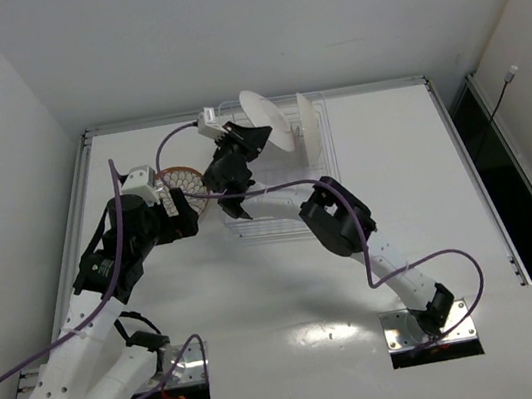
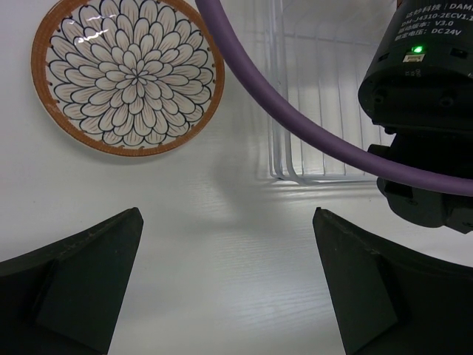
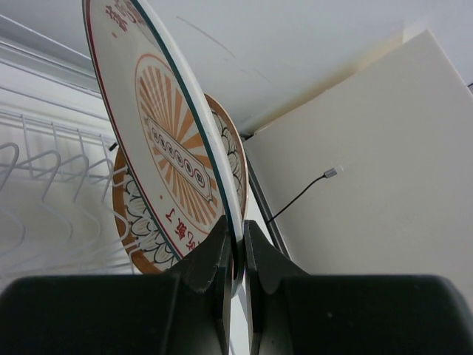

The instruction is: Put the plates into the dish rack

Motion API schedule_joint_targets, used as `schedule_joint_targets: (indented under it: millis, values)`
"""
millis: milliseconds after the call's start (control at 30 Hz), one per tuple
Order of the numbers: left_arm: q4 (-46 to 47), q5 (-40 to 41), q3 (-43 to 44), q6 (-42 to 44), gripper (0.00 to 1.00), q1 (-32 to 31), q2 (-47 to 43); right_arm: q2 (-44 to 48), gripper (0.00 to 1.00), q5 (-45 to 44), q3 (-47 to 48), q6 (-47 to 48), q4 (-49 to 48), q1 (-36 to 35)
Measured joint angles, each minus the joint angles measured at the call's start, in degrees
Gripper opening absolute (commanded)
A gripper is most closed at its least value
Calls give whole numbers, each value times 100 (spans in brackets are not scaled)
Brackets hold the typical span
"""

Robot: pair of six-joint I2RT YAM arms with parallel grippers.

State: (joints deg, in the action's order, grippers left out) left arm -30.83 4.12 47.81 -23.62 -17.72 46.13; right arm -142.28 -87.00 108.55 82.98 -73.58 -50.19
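Observation:
The sunburst plate will go down among the rack wires next, beside the standing orange-rimmed plate, and my right gripper will then let go of the sunburst plate's rim.
My right gripper (image 1: 249,141) is shut on the rim of the sunburst plate (image 1: 269,121) and holds it on edge, tilted, over the far part of the clear dish rack (image 1: 240,226). In the right wrist view the fingers (image 3: 222,255) pinch that plate (image 3: 166,140). An orange-rimmed plate (image 3: 140,225) stands in the rack wires (image 3: 44,166) behind it; it also shows in the top view (image 1: 308,124). A second orange-rimmed plate (image 1: 178,181) lies flat on the table left of the rack (image 2: 127,74). My left gripper (image 2: 229,285) is open and empty, just short of that plate.
The right arm's black wrist housing (image 2: 421,96) and a purple cable (image 2: 295,122) hang over the rack's near corner (image 2: 325,159) in the left wrist view. A raised metal rail (image 1: 84,147) borders the table. Walls stand close on the left and the back.

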Motion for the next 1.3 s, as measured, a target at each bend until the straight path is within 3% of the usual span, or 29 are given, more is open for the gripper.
schedule_joint_targets:
  millis: [700, 1033, 1300]
  values:
    - [0, 0, 0, 0, 100, 0, 63, -129, 3, 109, -590, -50, -13, -20]
    - [0, 0, 0, 0, 100, 0, 63, -129, 19, 107, -651, -240, -13, -24]
    - [0, 0, 0, 0, 100, 0, 63, -129, 24, 116, -678, -328, -15, -52]
